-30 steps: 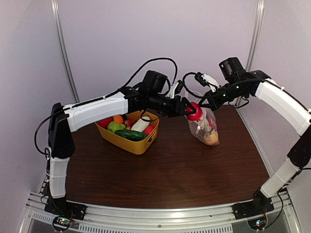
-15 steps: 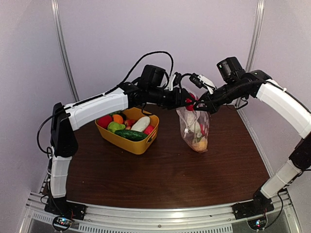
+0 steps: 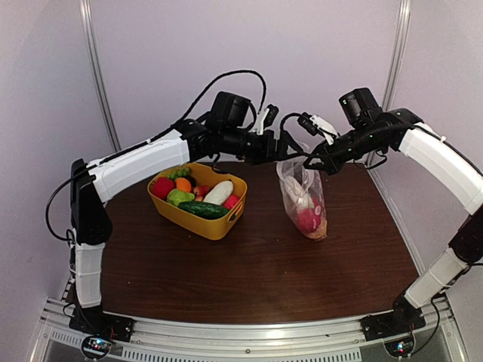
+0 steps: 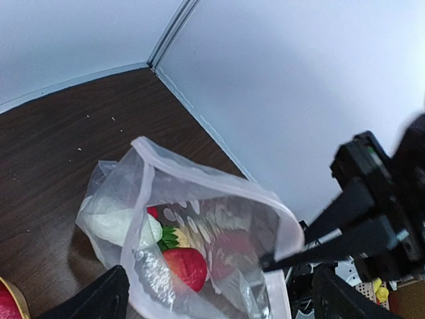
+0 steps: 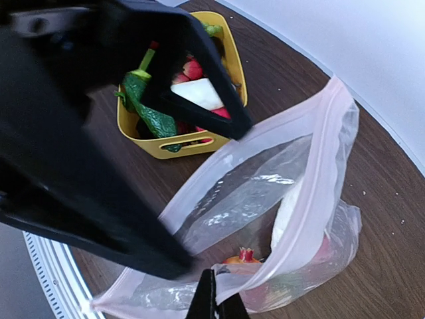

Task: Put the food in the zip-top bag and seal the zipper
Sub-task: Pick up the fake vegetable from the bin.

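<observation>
The far end of the tub's white piece (image 3: 225, 187) lies uncovered, so my left gripper shifts to the left in the top view next, then down onto it.
The zip-top bag (image 3: 302, 192) hangs upright with its bottom on the table and its mouth open. My right gripper (image 3: 308, 161) is shut on the zipper (image 5: 312, 199) at the mouth edge, seen in the right wrist view (image 5: 214, 296). A red piece (image 3: 308, 220), a white piece (image 4: 119, 226) and a yellow-tan piece lie inside the bag. My left gripper (image 3: 284, 149) is open and empty just above and left of the bag mouth; its view (image 4: 219, 289) looks down into the bag (image 4: 199, 232). More food, including a cucumber (image 3: 202, 209), fills the yellow tub (image 3: 207, 225).
The yellow tub stands left of the bag, under the left forearm, and also shows in the right wrist view (image 5: 179, 143). Purple walls close in behind and on both sides. The left gripper body fills the near left of the right wrist view.
The left gripper held a red piece at the bag mouth; that piece now lies inside the bag. The left gripper has risen a little, open. The right gripper kept the bag upright.
</observation>
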### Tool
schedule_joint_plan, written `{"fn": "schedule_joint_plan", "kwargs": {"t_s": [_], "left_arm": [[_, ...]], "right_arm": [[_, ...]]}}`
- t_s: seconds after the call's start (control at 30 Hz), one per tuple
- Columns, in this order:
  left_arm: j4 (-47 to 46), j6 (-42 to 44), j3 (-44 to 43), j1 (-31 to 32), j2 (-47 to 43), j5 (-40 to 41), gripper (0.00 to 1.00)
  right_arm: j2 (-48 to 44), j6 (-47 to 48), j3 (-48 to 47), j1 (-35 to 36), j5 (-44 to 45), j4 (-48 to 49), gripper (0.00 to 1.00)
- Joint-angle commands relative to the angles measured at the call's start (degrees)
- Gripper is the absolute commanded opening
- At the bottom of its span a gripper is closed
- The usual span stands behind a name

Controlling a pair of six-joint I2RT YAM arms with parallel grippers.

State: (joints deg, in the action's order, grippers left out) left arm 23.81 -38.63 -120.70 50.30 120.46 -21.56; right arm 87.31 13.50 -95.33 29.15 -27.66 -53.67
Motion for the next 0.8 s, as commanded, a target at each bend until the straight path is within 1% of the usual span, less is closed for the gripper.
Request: {"fn": "schedule_joint_plan", "kwargs": {"t_s": [0.0, 0.07, 0.1, 0.2, 0.27, 0.33, 0.5, 0.6, 0.7, 0.77], "left_arm": [[1.86, 6.58, 4.51, 0.19, -12.43, 5.50, 0.98], [4.06, 10.31, 8.66, 0.02, -16.18, 11.33, 0.98], [6.05, 11.68, 10.83, -0.19, -17.81, 15.53, 0.98], [11.27, 14.35, 17.16, -1.64, -21.39, 23.90, 0.98], [14.68, 15.75, 21.05, -2.16, -22.94, 28.88, 0.97], [17.66, 16.77, 24.75, -2.56, -23.94, 32.59, 0.97], [23.97, 17.24, 28.96, -6.01, -23.77, 32.07, 0.96], [24.84, 17.92, 29.93, -8.78, -23.59, 30.48, 0.96], [22.31, 20.42, 29.79, -11.84, -22.44, 24.79, 0.87], [21.82, 21.70, 27.78, -12.92, -20.46, 23.14, 0.85]], "right_arm": [[-0.85, -0.91, -1.02, -3.20, 3.10, 1.61, 0.00], [-0.65, -1.34, -0.94, -5.11, 3.47, 1.91, 0.00], [-0.65, -1.68, -0.91, -6.14, 3.55, 2.06, 0.00], [-0.98, -2.53, -0.46, -9.41, 3.09, 2.78, 0.00], [-1.09, -3.12, -0.22, -11.64, 1.27, 3.18, 0.00], [-1.38, -3.22, -0.29, -12.93, 1.23, 3.49, 0.00], [-2.46, -2.45, -2.99, -14.27, 5.12, 3.11, 0.00], [-2.92, -2.12, -3.31, -14.30, 6.02, 3.58, 0.00], [-2.48, -2.61, -1.71, -14.21, 3.71, 4.12, 0.00], [-2.17, -2.84, 0.16, -13.83, 2.33, 4.53, 0.00]]}}
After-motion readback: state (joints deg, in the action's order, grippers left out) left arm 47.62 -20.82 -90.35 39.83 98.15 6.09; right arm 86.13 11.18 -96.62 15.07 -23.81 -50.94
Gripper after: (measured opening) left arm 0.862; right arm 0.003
